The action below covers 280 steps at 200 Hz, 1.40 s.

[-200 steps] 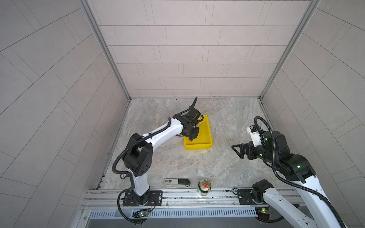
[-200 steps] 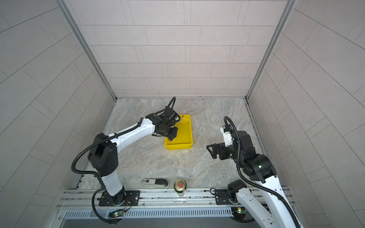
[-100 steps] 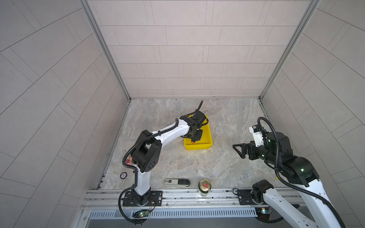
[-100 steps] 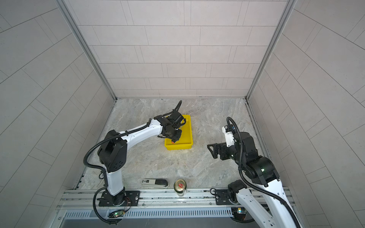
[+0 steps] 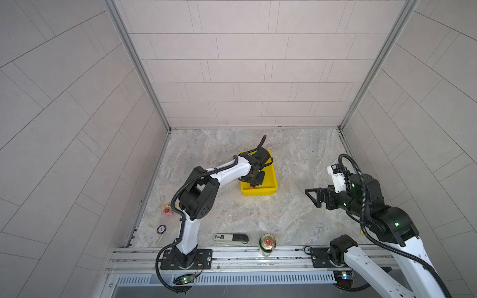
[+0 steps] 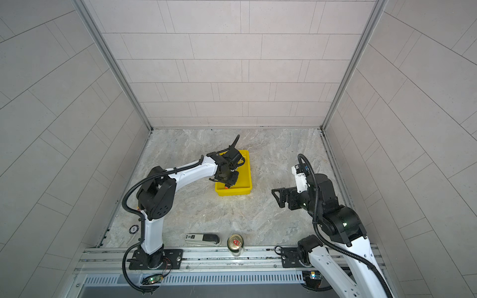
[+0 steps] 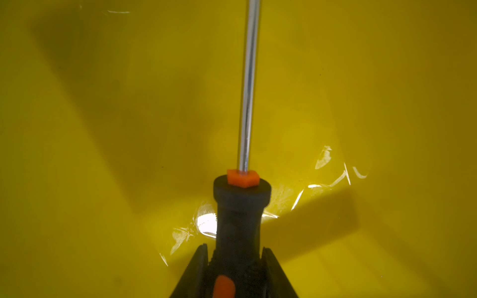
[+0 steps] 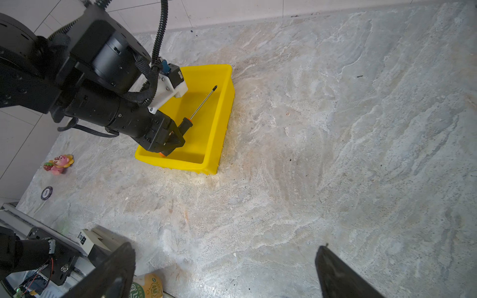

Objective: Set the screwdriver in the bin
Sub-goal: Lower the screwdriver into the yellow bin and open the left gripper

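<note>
The screwdriver's handle and stem are both inside the yellow bin's sides, so my left gripper will next lower the screwdriver slightly onto the bin's bottom and open to let it go.
The screwdriver has a black handle with orange marks and a thin metal shaft. My left gripper is shut on its handle. It hangs low inside the yellow bin, the shaft pointing toward the bin's far end. Whether it touches the bin's floor I cannot tell. In both top views the left gripper is over the bin's near half, and the orange butt shows below it. My right gripper hovers open and empty to the bin's right.
A drink can and a white-and-black stapler-like device lie by the front rail. A pink toy and a small round disc sit at the left wall. Tiled walls enclose the marble floor on three sides.
My left gripper has carried the screwdriver from the bin's left edge to over its near half and lower into it. The right arm has barely shifted.
</note>
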Available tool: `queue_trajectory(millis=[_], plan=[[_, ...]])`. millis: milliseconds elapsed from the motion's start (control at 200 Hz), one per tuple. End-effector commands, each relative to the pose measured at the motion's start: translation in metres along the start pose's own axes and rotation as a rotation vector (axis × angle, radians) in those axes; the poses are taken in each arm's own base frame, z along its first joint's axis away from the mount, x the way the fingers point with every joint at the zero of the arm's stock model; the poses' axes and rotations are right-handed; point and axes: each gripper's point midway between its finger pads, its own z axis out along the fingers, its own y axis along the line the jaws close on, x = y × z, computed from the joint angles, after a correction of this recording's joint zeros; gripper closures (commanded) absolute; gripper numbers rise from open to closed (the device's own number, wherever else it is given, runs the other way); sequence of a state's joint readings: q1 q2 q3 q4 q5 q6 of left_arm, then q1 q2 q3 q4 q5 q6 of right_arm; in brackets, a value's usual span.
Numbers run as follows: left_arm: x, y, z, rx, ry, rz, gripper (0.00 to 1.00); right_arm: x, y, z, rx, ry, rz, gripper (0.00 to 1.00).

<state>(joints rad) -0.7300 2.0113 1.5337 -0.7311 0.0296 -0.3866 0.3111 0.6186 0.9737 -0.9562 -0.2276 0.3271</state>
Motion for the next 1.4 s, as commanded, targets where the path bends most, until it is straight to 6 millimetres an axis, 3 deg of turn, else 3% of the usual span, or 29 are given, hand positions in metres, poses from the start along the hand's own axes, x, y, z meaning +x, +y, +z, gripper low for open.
queue_trajectory(millis=[0, 756, 1136, 1396], plan=[[-0.012, -0.004, -0.002, -0.001, -0.026, -0.017, 0.97, 0.005, -0.005, -0.003, 0.023, 0.011, 0.022, 0.0], [-0.01, 0.004, 0.016, -0.067, 0.002, 0.014, 0.76, 0.003, 0.0, 0.01, -0.004, 0.035, 0.026, 0.0], [-0.013, -0.002, 0.027, -0.041, 0.006, 0.01, 0.56, -0.003, 0.005, 0.022, -0.023, 0.073, -0.017, 0.0], [-0.025, -0.01, 0.01, -0.005, -0.026, -0.007, 0.45, -0.003, 0.004, 0.022, -0.022, 0.079, -0.033, 0.0]])
